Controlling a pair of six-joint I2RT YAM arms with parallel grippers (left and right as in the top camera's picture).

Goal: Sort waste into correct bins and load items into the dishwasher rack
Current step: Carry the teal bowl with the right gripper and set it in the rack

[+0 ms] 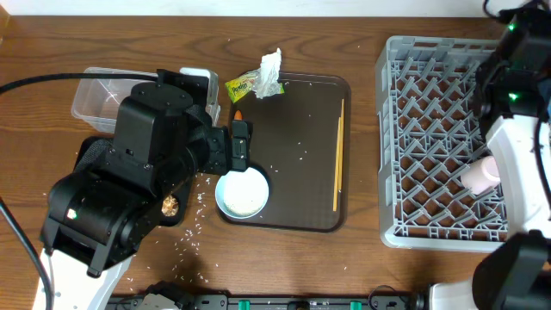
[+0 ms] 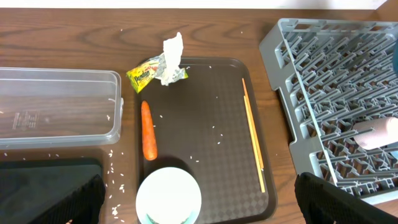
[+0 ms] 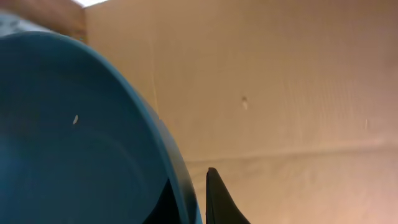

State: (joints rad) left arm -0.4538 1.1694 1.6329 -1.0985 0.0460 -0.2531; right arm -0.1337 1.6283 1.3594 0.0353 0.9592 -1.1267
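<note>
Next, the right gripper brings the dark blue dish down onto the empty wires of the grey rack beyond the pink cup.
My left gripper is wide open above the white bowl, which sits at the front of the brown serving tray. On that tray lie an orange carrot and wooden chopsticks. A crumpled tissue and a yellow-green wrapper lie at its far left corner. The clear tub and the black tray are to the left. My right gripper is shut on the rim of the dark blue dish. A pink cup lies in the grey rack. The small blue cup is out of view.
A brown food lump lies in the black tray, and scattered rice grains lie on the table by the left arm. That arm covers the black tray and part of the tub in the overhead view. The right arm hangs over the rack's right side.
</note>
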